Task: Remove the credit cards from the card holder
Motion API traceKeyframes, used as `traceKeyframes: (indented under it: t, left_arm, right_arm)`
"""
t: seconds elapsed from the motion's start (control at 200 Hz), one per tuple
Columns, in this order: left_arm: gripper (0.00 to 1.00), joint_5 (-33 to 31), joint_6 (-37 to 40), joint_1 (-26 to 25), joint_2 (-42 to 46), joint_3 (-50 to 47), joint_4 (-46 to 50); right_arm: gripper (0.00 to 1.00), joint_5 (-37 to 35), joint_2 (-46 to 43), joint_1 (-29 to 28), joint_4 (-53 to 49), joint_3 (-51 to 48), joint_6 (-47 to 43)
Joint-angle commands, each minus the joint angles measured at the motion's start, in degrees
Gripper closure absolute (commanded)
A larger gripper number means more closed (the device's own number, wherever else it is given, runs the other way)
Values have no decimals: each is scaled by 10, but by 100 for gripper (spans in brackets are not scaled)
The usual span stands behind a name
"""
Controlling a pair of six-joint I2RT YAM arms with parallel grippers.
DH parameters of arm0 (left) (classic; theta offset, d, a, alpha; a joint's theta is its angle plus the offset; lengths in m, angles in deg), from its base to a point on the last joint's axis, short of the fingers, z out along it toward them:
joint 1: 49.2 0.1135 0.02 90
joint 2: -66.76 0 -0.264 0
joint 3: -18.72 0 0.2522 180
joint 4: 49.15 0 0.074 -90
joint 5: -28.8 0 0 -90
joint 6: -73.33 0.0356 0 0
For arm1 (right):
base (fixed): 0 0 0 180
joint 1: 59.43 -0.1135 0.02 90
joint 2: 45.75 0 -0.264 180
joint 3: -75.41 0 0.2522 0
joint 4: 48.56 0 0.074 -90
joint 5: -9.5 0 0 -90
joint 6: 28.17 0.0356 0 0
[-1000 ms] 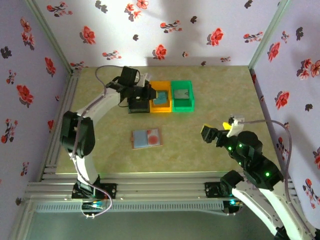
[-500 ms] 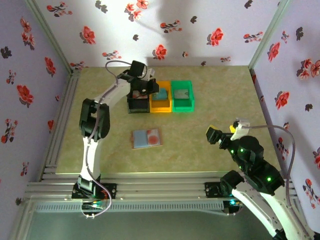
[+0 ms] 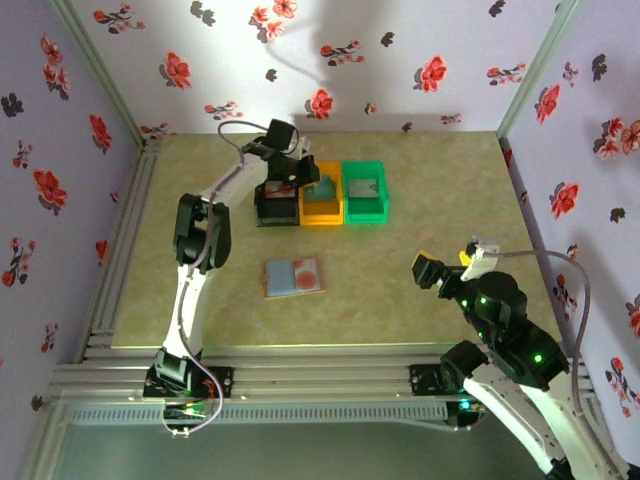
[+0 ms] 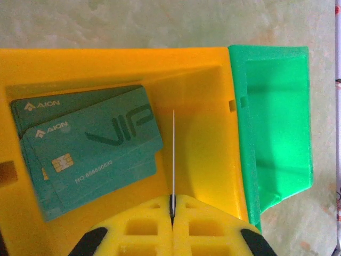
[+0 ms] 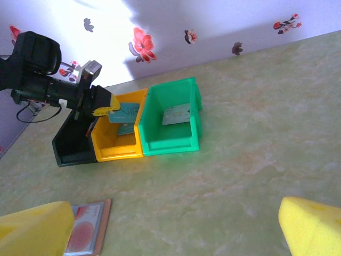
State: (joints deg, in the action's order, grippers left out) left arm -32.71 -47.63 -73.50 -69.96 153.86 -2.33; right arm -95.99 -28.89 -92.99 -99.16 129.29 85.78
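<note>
The left gripper brings the held card outward and down toward the far side of the orange bin (image 4: 200,154) next, then releases the card.
The card holder (image 3: 293,277) lies open on the table, pale panels up, and shows again at the bottom left of the right wrist view (image 5: 85,234). My left gripper (image 4: 172,198) is shut on a credit card (image 4: 173,154), seen edge-on as a thin white line, above the orange bin (image 4: 200,154). Three teal credit cards (image 4: 88,149) lie overlapped in that bin. From above, the left gripper (image 3: 292,183) hangs over the bins at the back. My right gripper (image 3: 430,270) stands open and apart, its yellow fingers (image 5: 311,224) bare.
A black bin (image 3: 275,207), the orange bin (image 3: 322,210) and a green bin (image 3: 365,205) stand in a row at the back. The green bin (image 5: 170,125) has one card (image 5: 177,114) in it. Floral walls close in three sides.
The left arm's elbow swung inward and its gripper shifted slightly right, from the black bin toward the orange one. The right gripper drew slightly right, then held still.
</note>
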Motion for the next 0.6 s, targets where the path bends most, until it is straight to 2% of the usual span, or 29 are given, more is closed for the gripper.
traceKeyframes:
  t: [0.0,0.595]
  left_arm:
    - [100,-3,-6,6,-21,33,25]
    - [100,-4,-5,7,-89,116,70]
  right_arm:
    - [1,-8,-7,3,-2,-7,-6]
    - [1,-1,-8,4,-2,-6,-9]
